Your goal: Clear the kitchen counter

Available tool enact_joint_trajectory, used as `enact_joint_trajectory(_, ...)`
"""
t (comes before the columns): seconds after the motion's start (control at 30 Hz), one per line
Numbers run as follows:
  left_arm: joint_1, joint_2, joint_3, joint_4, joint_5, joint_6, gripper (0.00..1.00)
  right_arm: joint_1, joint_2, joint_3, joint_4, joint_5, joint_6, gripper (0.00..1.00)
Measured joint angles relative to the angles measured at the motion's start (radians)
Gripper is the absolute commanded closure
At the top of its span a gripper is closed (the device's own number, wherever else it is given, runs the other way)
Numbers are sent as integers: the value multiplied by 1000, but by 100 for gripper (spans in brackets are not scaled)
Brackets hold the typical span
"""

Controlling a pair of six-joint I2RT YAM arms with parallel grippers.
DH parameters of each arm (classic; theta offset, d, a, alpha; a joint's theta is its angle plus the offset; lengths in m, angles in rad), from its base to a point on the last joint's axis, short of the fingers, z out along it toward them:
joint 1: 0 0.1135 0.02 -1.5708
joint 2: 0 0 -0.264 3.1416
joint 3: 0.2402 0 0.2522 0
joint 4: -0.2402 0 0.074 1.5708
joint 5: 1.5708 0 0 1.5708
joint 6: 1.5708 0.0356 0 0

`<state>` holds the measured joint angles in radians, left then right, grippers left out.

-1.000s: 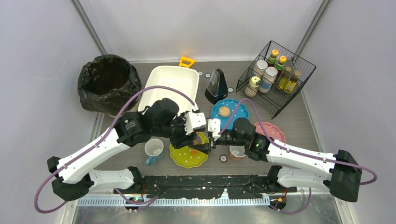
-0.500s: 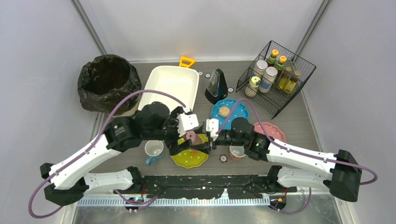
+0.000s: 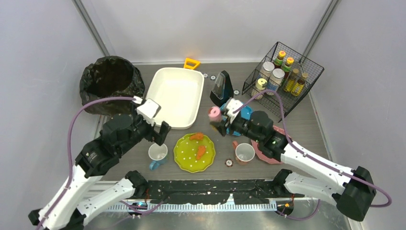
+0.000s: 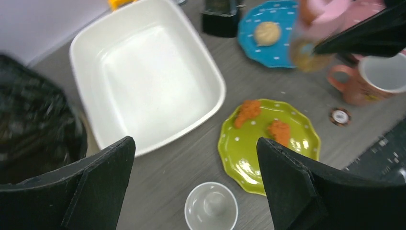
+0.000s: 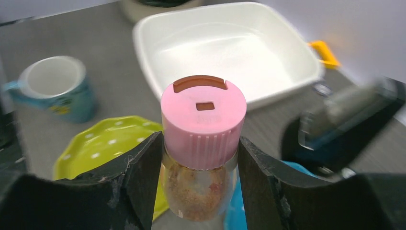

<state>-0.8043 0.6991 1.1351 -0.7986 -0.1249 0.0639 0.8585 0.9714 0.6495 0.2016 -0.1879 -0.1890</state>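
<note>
My right gripper needs to swing outward over the wire basket next, then go down and let go of the spice jar in the gap (image 3: 274,99) beside the yellow-lidded jar, because that spot is empty.
My right gripper (image 5: 201,189) is shut on a glass spice jar (image 5: 203,165) with a pink lid, gripped just under the cap. In the top view the jar (image 3: 214,114) hangs above the kitchen counter (image 3: 311,120), between the green plate (image 3: 194,152) and the blue plate (image 3: 242,113). My left gripper (image 3: 160,133) has pulled back to the left and stands wide open and empty (image 4: 196,184). Below it are a white-and-blue mug (image 4: 211,207) and the green plate (image 4: 268,143), which has two orange food pieces on it.
On the counter are a white tub (image 3: 174,97), a black rubbish bag (image 3: 111,84), a black wedge-shaped object (image 3: 221,88), a wire basket of bottles (image 3: 282,79), a pink mug (image 3: 244,152), a pink plate (image 3: 276,135) and a small round cap (image 3: 229,163). A bun lies on the blue plate (image 4: 287,52).
The left gripper opened, let go of the pink-lidded jar and drew back to the left. The right gripper carried the jar up and away from the green plate toward the blue plate.
</note>
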Motion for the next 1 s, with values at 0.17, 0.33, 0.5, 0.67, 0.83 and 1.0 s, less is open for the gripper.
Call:
enact_joint_trajectory(0.17, 151, -65, -146, 54, -107, -116, 0, -172, -37, 0, 31, 219, 64, 95)
enact_joint_trajectory(0.33, 215, -108, -270, 79, -203, -203, 1, -339, -42, -8, 122, 462, 118, 94)
enact_joint_trajectory(0.5, 222, -150, -338, 102, -262, -221, 0, -491, 14, -27, 257, 631, 164, 95)
enact_joint_trajectory(0.67, 222, -187, -366, 131, -325, -221, 1, -603, 129, -46, 382, 734, 206, 95)
enact_joint_trajectory(0.83, 222, -226, -387, 153, -389, -221, 2, -649, 254, -55, 496, 778, 222, 95)
enact_joint_trajectory(1.0, 224, -250, -396, 169, -427, -220, 3, -669, 356, -55, 548, 795, 254, 95)
